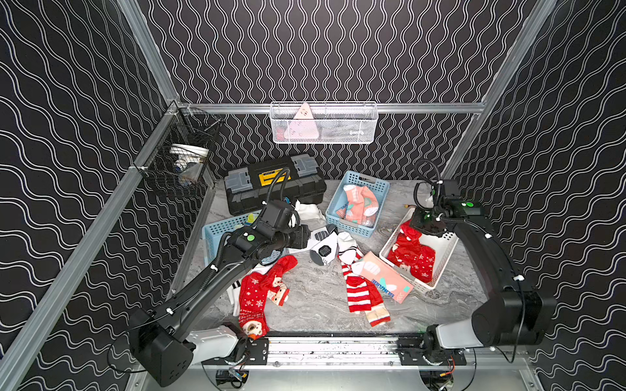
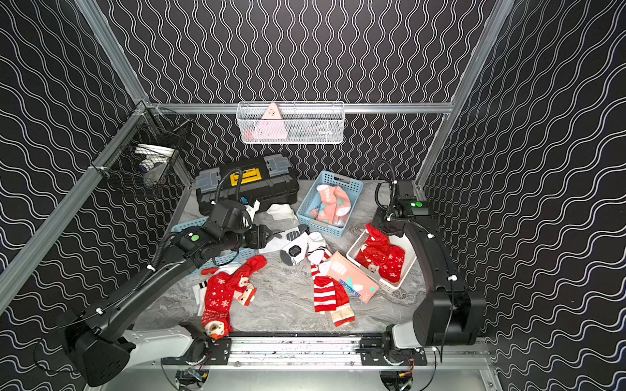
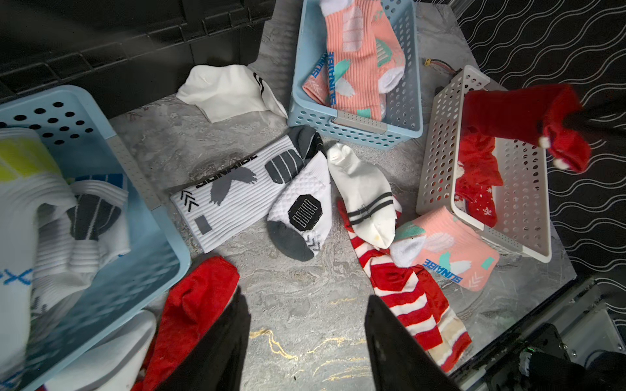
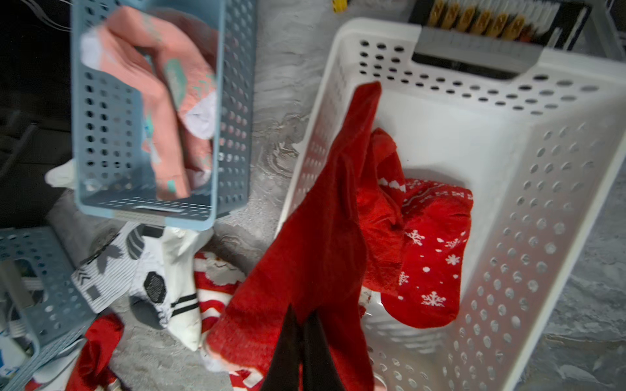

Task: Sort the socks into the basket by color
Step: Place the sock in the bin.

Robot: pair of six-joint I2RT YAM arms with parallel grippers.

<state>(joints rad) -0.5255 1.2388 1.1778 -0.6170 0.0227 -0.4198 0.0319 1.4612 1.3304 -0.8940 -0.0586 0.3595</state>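
My right gripper lowers back into the white basket (image 4: 372, 30) next and releases the matching sock, since the red snowflake socks lie below and back from the gripper.
My right gripper (image 4: 301, 313) is shut on a plain red sock (image 4: 325, 220). The sock hangs over the far-left rim of the white basket (image 4: 372, 30), which holds red snowflake socks (image 4: 433, 257). My left gripper (image 3: 305, 294) is open and empty above bare table, close to the white socks (image 3: 301, 210) in the middle. In both top views a blue basket (image 1: 350, 230) holds salmon-pink socks (image 1: 360, 201). Another blue basket (image 3: 135, 169) under my left arm holds white socks. Red Christmas socks (image 1: 254, 294), a red-white striped sock (image 1: 359, 291) and a pink sock (image 1: 386, 281) lie loose on the table.
A black toolbox (image 1: 274, 186) stands at the back left of the table. A white wire basket (image 1: 323, 123) hangs on the back rail, and a black wire basket (image 1: 179, 162) on the left rail. A crumpled white sock (image 3: 230, 91) lies beside the toolbox.
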